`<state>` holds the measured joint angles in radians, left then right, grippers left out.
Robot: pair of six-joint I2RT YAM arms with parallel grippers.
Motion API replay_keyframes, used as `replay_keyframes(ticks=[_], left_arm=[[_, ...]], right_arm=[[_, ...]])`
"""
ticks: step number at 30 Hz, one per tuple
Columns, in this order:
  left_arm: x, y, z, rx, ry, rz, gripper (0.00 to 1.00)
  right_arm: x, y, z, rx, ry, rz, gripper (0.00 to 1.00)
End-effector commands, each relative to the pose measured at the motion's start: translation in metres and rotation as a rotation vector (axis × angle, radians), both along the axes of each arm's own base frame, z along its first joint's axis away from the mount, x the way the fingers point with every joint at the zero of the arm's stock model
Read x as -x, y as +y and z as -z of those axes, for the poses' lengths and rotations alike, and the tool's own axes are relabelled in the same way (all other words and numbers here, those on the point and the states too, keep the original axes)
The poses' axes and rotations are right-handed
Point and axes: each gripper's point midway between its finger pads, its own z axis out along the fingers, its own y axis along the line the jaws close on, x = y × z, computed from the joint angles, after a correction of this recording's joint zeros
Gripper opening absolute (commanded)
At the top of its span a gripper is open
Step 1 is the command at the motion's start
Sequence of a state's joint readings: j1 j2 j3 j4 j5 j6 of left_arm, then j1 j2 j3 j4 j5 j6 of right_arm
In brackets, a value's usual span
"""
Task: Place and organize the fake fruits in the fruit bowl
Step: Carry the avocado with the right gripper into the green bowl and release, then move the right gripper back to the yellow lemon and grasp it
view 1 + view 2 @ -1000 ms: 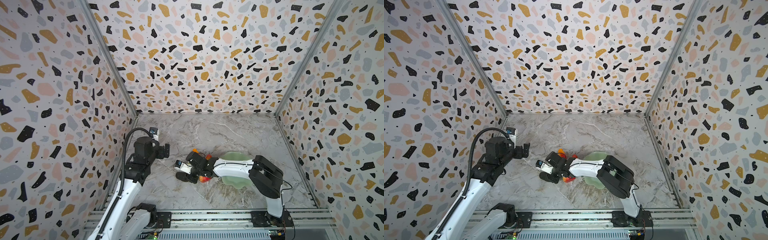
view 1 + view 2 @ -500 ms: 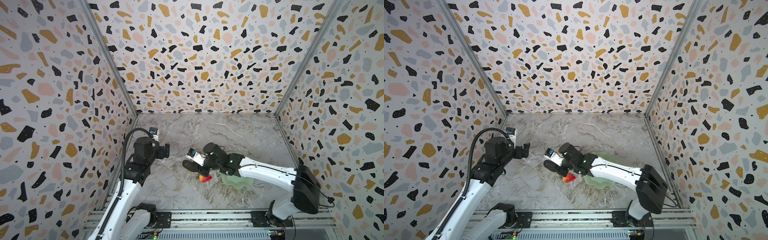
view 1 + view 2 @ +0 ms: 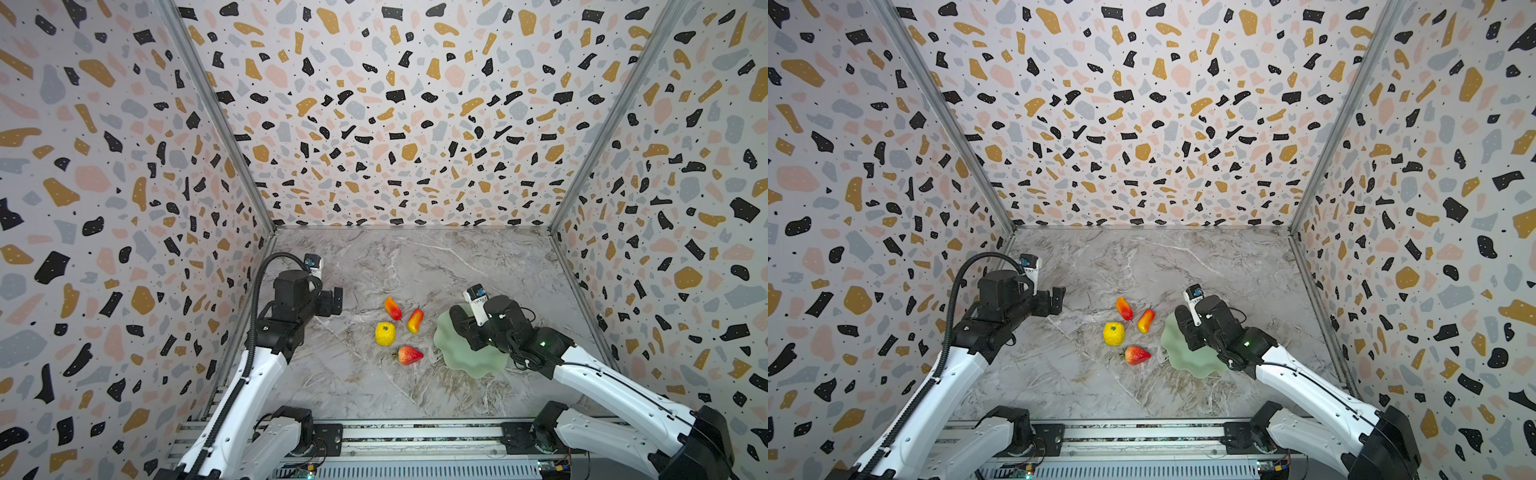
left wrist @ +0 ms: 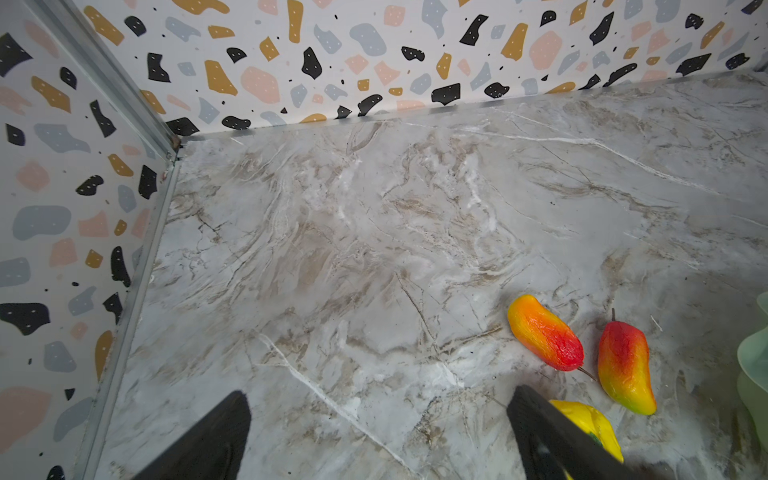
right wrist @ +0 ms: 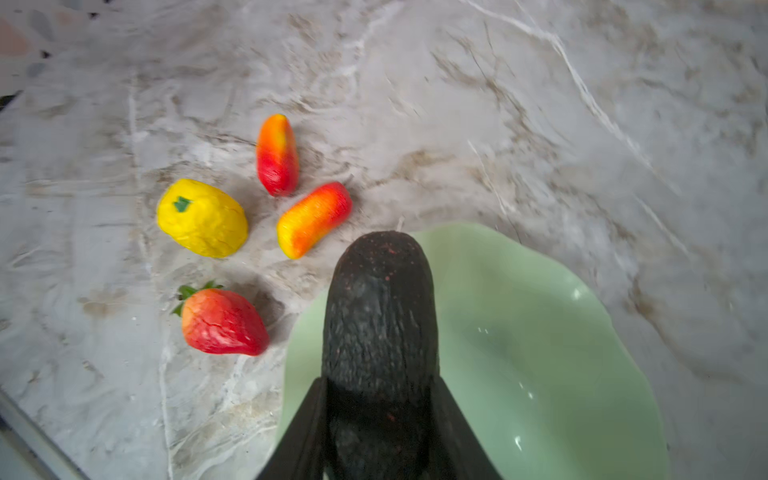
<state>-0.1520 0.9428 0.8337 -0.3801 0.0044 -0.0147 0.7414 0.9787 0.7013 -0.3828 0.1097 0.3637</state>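
The bowl's bare bottom is below my right gripper. My right gripper should lower onto it next, easing away from the strawberry, and release the oval fruit.
The dark blackish-green oval fruit (image 5: 380,307) is clamped between the fingers of my right gripper (image 5: 380,382), which is shut on it and hangs over the far-left part of the pale green fruit bowl (image 5: 540,332). In both top views the right gripper (image 3: 459,326) sits above the bowl's (image 3: 473,361) left rim. Left of the bowl, on the marble floor, lie the yellow citrus (image 3: 384,333), two red-yellow fruits (image 3: 392,308) (image 3: 414,321) and the strawberry (image 3: 409,355). My left gripper (image 3: 334,301) hovers open and empty left of the fruits, its fingers (image 4: 224,432) wide apart.
Terrazzo-patterned walls (image 3: 395,124) close in the marble floor (image 3: 415,266) on three sides. A metal rail (image 3: 415,434) with both arm bases runs along the front edge. The bowl's scalloped rim (image 4: 754,361) shows at the edge of the left wrist view.
My right arm has swung from the fruit cluster to the right, carrying the dark fruit over the bowl. The other fruits now show uncovered. The left arm has moved slightly to the right.
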Motion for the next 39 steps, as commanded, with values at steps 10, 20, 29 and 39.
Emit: replay_keyframes(ticks=[10, 20, 29, 39], left_arm=[[-0.009, -0.015, -0.015, 0.058, -0.035, 0.058, 1.0], [0.0, -0.013, -0.017, 0.056, -0.049, 0.06, 1.0], [0.003, -0.012, -0.022, 0.048, -0.07, 0.06, 1.0], [0.003, -0.01, -0.02, 0.042, -0.071, 0.052, 1.0]], right_arm=[[0.007, -0.06, 0.074, 0.029, 0.111, 0.359, 0.06], [-0.011, -0.072, 0.084, 0.035, 0.098, 0.345, 0.25], [-0.018, -0.071, 0.05, 0.058, 0.06, 0.304, 0.67], [-0.035, 0.03, -0.033, 0.015, -0.112, -0.034, 0.99]])
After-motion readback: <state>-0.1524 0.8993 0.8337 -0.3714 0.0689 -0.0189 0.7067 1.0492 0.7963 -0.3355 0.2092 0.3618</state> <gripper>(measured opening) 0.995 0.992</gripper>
